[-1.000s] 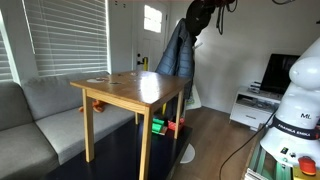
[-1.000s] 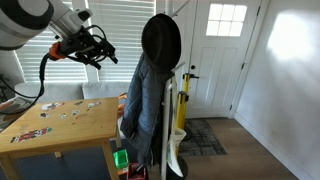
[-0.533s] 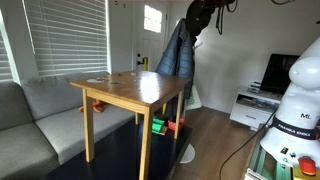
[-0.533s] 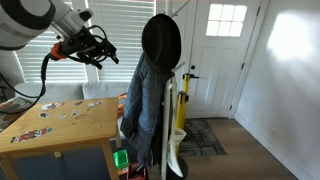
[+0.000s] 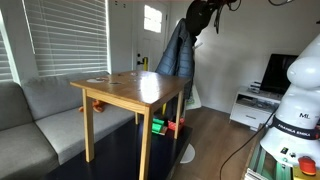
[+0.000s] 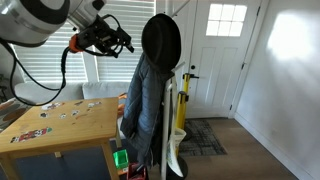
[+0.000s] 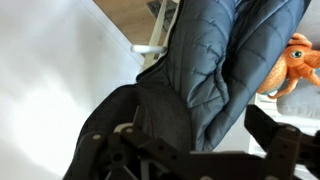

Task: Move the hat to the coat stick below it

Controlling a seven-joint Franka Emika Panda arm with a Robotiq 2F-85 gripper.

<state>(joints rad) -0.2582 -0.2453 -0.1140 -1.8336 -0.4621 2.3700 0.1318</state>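
Note:
I will next lift my gripper and move it to the left in the wrist view to close, since the hat's near edge [image 6: 145, 36] [image 7: 137, 114] is that way from it.
A black hat [image 6: 161, 40] hangs at the top of a coat stand [image 6: 183, 105], above a blue-grey jacket [image 6: 146, 100]. My gripper [image 6: 118, 42] is at hat height, just beside the hat, jaws open. In the wrist view the hat [image 7: 120, 125] fills the lower left and the jacket [image 7: 225, 55] hangs past it. The open gripper [image 7: 180, 138] shows as dark fingers at either side of the lower edge, holding nothing. In an exterior view the hat [image 5: 194, 20] and jacket [image 5: 178, 52] show behind the table; the gripper merges with the dark hat there.
A wooden table [image 6: 60, 122] stands next to the stand, also in an exterior view [image 5: 130, 90]. A grey sofa [image 5: 40, 115] is beside it. An orange toy [image 7: 295, 60] and colourful items [image 5: 165, 126] lie low by the stand. A white door [image 6: 222, 55] is behind.
My arm has swung sideways toward the hat; the gripper is now close beside it. The hat and jacket have not moved.

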